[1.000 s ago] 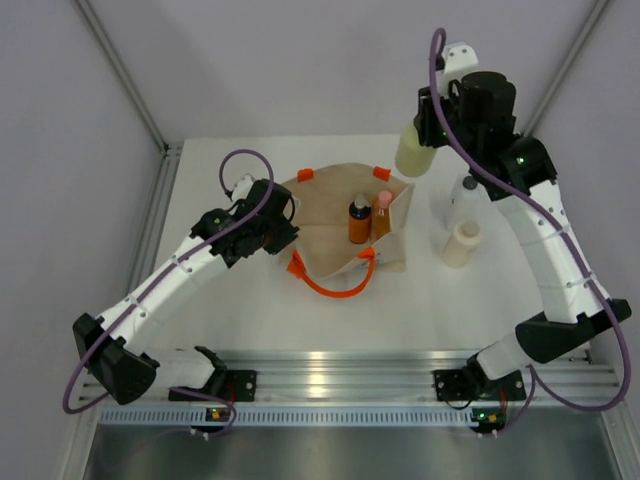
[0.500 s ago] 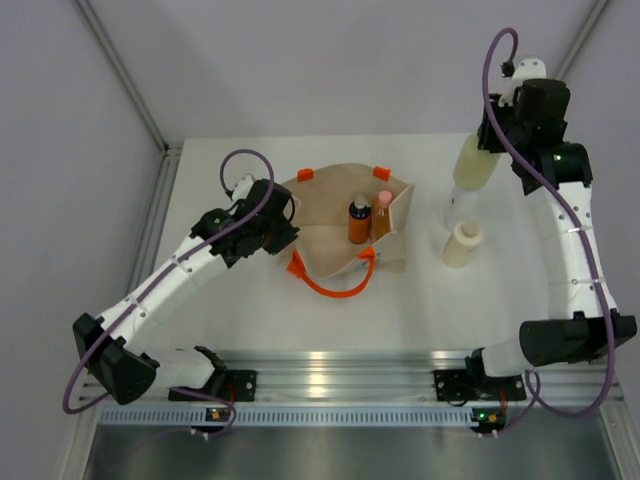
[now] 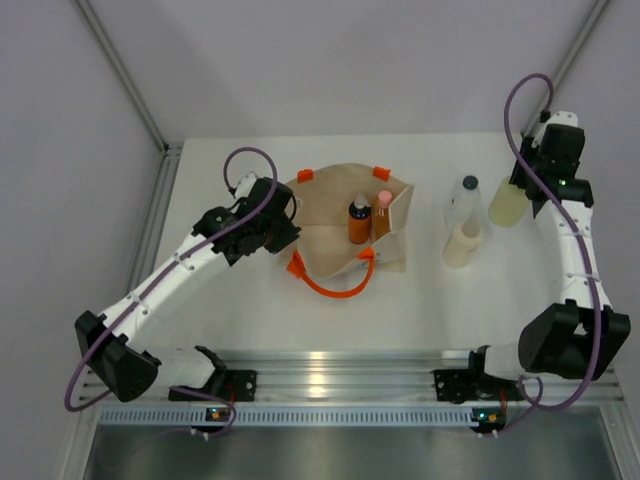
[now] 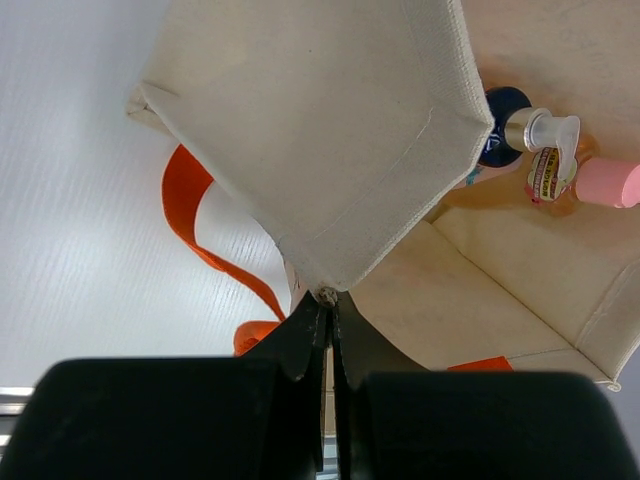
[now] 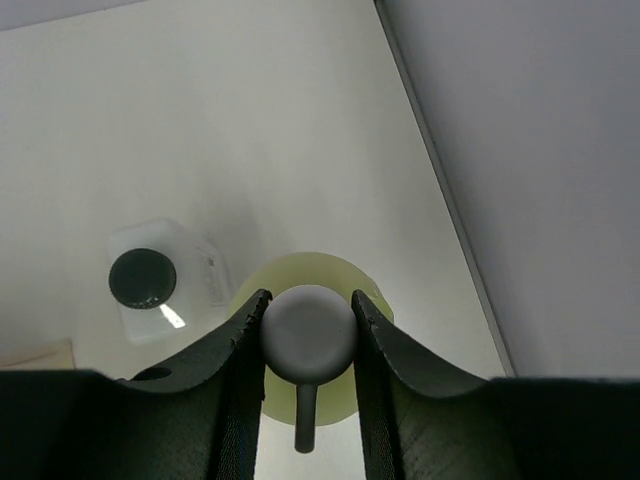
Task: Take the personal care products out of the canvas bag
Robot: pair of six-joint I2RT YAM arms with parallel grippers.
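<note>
My right gripper needs to bring the pale yellow-green bottle down until it is standing on the tabletop next to the white bottle.
The canvas bag lies open at mid table, its mouth towards the camera. Inside it are the orange bottle with a dark shoulder and a whitish clear cap and the slim amber bottle with a pink cap. My left gripper is shut on the bag's left corner seam. My right gripper is shut on the white cap of the pale yellow-green bottle, upright at the far right. The white bottle with a dark cap and the cream cylinder stand on the table, left of it.
The bag's orange loop handle lies on the table in front of the bag. The table's right edge and the grey side wall are close to my right gripper. In the right wrist view the white bottle stands just to the left.
My right arm has carried the yellow-green bottle from beside the bag's right side to the far right and lowered it next to the white bottle. The left arm and the bag have not moved.
</note>
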